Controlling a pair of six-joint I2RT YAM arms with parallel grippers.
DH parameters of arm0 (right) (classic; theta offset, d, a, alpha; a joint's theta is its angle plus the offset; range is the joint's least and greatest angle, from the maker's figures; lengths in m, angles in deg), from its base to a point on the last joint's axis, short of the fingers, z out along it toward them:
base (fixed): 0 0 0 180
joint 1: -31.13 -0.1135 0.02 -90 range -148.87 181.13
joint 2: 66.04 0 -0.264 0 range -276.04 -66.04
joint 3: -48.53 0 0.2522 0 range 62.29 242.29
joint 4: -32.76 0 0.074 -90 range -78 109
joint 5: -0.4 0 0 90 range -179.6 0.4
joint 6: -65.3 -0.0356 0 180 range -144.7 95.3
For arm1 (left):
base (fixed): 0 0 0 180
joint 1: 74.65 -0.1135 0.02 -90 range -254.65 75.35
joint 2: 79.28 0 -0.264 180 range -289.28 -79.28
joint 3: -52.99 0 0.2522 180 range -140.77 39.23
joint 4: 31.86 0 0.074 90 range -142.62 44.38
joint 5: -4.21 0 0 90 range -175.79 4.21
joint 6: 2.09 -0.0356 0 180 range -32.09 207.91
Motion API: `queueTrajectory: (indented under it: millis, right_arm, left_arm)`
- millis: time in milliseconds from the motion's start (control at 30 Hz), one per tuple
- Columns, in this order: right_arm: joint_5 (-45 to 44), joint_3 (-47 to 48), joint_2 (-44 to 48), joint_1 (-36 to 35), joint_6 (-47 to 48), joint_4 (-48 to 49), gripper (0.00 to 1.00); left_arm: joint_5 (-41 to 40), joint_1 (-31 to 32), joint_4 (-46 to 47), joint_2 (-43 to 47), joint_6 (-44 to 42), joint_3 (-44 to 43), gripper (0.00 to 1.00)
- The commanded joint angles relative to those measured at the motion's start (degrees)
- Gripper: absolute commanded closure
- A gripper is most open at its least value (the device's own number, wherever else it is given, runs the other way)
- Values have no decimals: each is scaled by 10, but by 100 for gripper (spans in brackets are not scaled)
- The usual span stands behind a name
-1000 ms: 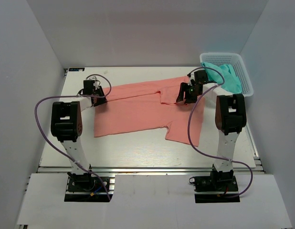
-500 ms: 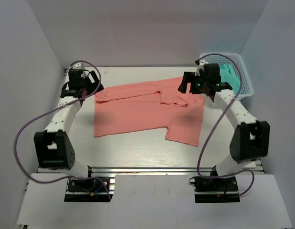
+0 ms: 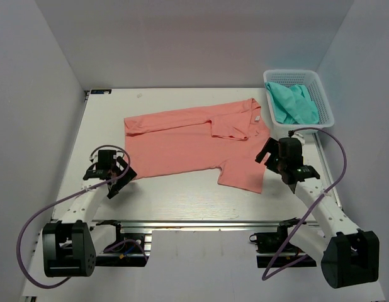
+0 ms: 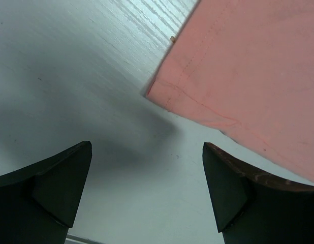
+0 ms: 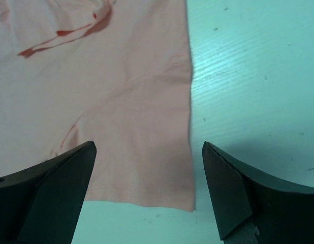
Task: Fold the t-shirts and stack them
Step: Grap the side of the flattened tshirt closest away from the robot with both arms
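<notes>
The left gripper lowers onto the pink shirt's near hem corner [image 3: 135, 177] [image 4: 158, 95] next, then closes. The corner lies flat just beyond its fingers.
A salmon-pink t-shirt [image 3: 182, 141] lies on the white table with its far side folded over onto the body, a small white label at its neck. A teal-green t-shirt [image 3: 294, 104] lies crumpled in the basket. My left gripper [image 3: 119, 175] is open and empty, low over the table just off the pink shirt's near left corner [image 4: 169, 94]. My right gripper [image 3: 270, 158] is open and empty, over the shirt's near right sleeve [image 5: 147, 152]. Neither gripper touches cloth.
A white lattice basket [image 3: 321, 94] stands at the table's far right corner. Grey enclosure walls stand at the back and both sides. A metal rail runs along the table's near edge [image 3: 201, 222].
Both arms have swung back from the shirt's far corners to its near side. The pink shirt's far edge now lies flat and released.
</notes>
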Motion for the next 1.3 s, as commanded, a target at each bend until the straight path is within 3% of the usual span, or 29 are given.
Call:
queueTrajectory:
  millis: [0,167,267,400,467,500,667,700,733,1000,1267]
  right_arm:
    - [-30,-28,31,4,-25,8,10]
    - [-5,-70,31,0,-10,14,10]
    - [0,-86,25,1,-11,10,10]
    - [5,-95,14,0,-4,8,10]
    - [0,-102,15,1,-7,13,10]
    - [0,-106,14,0,-9,14,10]
    - [-4,-115,13,1,-11,-2,10]
    - [-5,-118,13,-1,-16,-7,10]
    - [-4,-120,13,-1,-18,-11,10]
    - [27,-120,7,-11,-24,-62,16]
    - [142,-130,-41,-30,-14,1,34]
  left_arm:
    - [-25,2,24,38,37,13,0]
    - [-47,-3,58,14,45,20,0]
    - [-58,-3,84,-29,51,15,9]
    - [-58,-3,128,-75,65,9,34]
    - [-41,3,148,-83,65,16,42]
    - [-34,3,167,-83,65,21,52]
    - [6,3,232,-76,47,60,73]
    - [6,3,238,-69,41,68,94]
    - [11,3,238,-62,41,68,100]
    - [38,3,238,5,16,78,100]
    - [45,3,212,45,6,78,100]
